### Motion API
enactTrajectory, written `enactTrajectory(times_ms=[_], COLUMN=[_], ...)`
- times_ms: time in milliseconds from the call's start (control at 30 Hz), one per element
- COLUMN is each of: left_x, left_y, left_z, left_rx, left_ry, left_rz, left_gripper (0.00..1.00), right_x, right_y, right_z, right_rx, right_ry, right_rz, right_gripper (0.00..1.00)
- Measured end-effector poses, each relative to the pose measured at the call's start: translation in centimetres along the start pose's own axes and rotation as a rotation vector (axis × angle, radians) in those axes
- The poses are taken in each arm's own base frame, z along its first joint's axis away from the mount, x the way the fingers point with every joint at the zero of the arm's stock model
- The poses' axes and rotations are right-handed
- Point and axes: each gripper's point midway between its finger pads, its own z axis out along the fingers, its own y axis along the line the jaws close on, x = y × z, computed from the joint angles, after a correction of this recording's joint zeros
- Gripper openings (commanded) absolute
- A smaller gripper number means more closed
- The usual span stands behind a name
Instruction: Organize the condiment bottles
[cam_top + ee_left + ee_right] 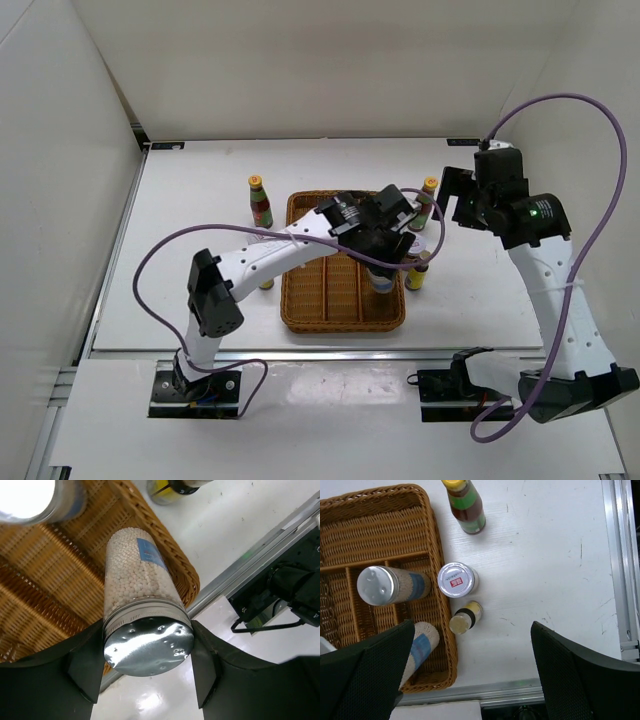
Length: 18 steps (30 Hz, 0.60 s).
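The base of the blue-labelled shaker is already inside the wicker tray's side, so the left gripper should next lower the shaker onto the tray section's bottom [379,296] [119,526] beside the second shaker and let go of the blue-labelled shaker's lid.
My left gripper [147,655] is shut on the silver lid of a blue-labelled shaker [132,570] full of white grains. The shaker leans with its base inside the front right corner of the wicker tray [175,565]. From above, the left gripper [385,262] hangs over that corner. A second shaker [385,585] stands upright in the tray. Just outside the tray's right wall stand a white-lidded jar [457,580], a small yellow bottle [465,617] with a dark band and a tall red-green bottle [465,505]. My right gripper [470,680] is open above the table beside them, holding nothing.
Another tall red-green bottle [260,200] stands left of the tray [340,310], and a small yellow-capped bottle [266,283] shows behind the left arm. The table's metal front rail [520,690] runs close to the tray. White walls enclose the table.
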Motion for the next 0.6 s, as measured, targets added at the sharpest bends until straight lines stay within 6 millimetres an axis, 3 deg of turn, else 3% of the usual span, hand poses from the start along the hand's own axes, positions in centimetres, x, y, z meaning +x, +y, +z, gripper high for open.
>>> enactTrajectory(times_ms=[333,467,567,600], left_x=[0.8,0.7,0.3,0.3], left_y=[0.5,0.7,0.6,0.6], left_z=[4.7,5.4,5.3,5.4], left_rx=[-0.044,-0.054,-0.055,-0.056], left_ry=[0.067,0.069,0.064,0.064], left_rz=[0.041,0.04,0.043,0.044], left_gripper=[0.19,0.25,0.48,0.64], right_x=[2.8,3.9,5.1,5.6], right_y=[-0.5,-0.5,-0.2,-0.2], right_z=[1.7,2.1,2.5,2.7], right_rx=[-0.002,-0.006,-0.026,-0.031], right_ry=[0.1,0.133,0.168,0.185], right_rz=[0.008,0.005,0.005,0.006], right_gripper=[1.0,1.0,0.91,0.88])
